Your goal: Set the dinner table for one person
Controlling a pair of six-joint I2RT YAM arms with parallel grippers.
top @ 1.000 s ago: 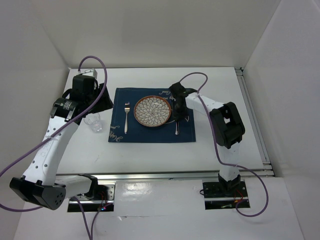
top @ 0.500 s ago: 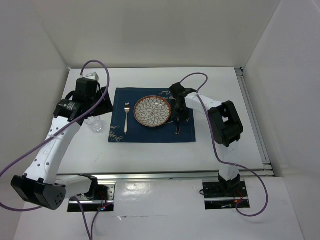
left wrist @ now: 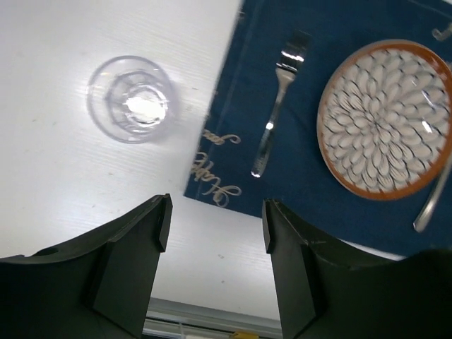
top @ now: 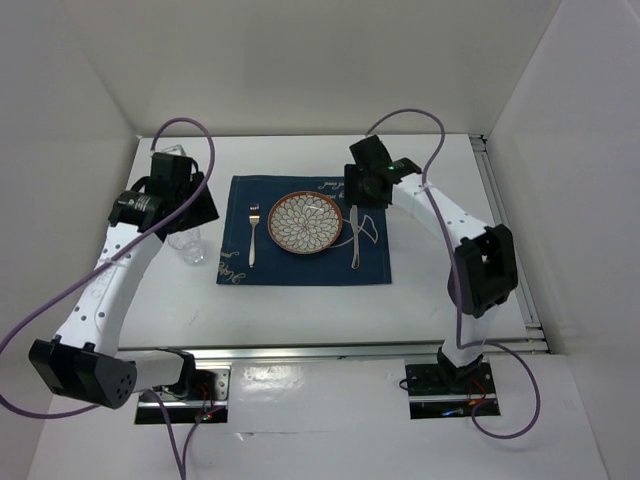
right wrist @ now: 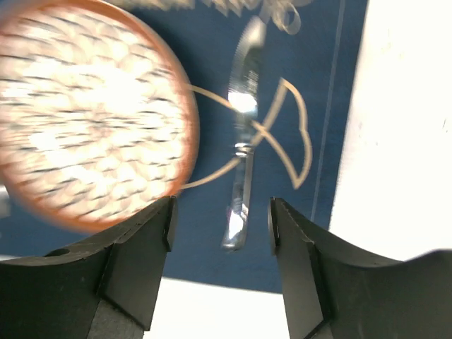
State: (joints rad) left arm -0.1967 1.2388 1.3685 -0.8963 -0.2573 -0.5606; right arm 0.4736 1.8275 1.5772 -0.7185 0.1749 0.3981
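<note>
I should next move my left gripper to the left in the top view and lower it onto the glass's rim (top: 170, 240) opposite the placemat, because the glass stands off the placemat (top: 300, 268).
The white dinner table (top: 300, 310) carries a navy placemat (top: 300, 268). On the mat lie a patterned plate (top: 307, 222), a fork (top: 253, 235) to its left and a knife (top: 353, 238) to its right. A clear glass (top: 192, 250) stands on the bare table left of the mat. My left gripper (left wrist: 215, 212) hangs open and empty above the table, near the glass (left wrist: 129, 99) and the mat's corner. Above the knife (right wrist: 242, 141), my right gripper (right wrist: 220, 215) is open and raised clear of it, holding nothing.
White walls enclose the table on the left, back and right. A metal rail (top: 510, 240) runs along the right edge and another (top: 330, 350) along the near edge by the arm bases. Purple cables loop above both arms.
My right gripper has opened, left the knife lying on the mat beside the plate, and risen back toward the mat's far edge. The left arm shifted only slightly.
</note>
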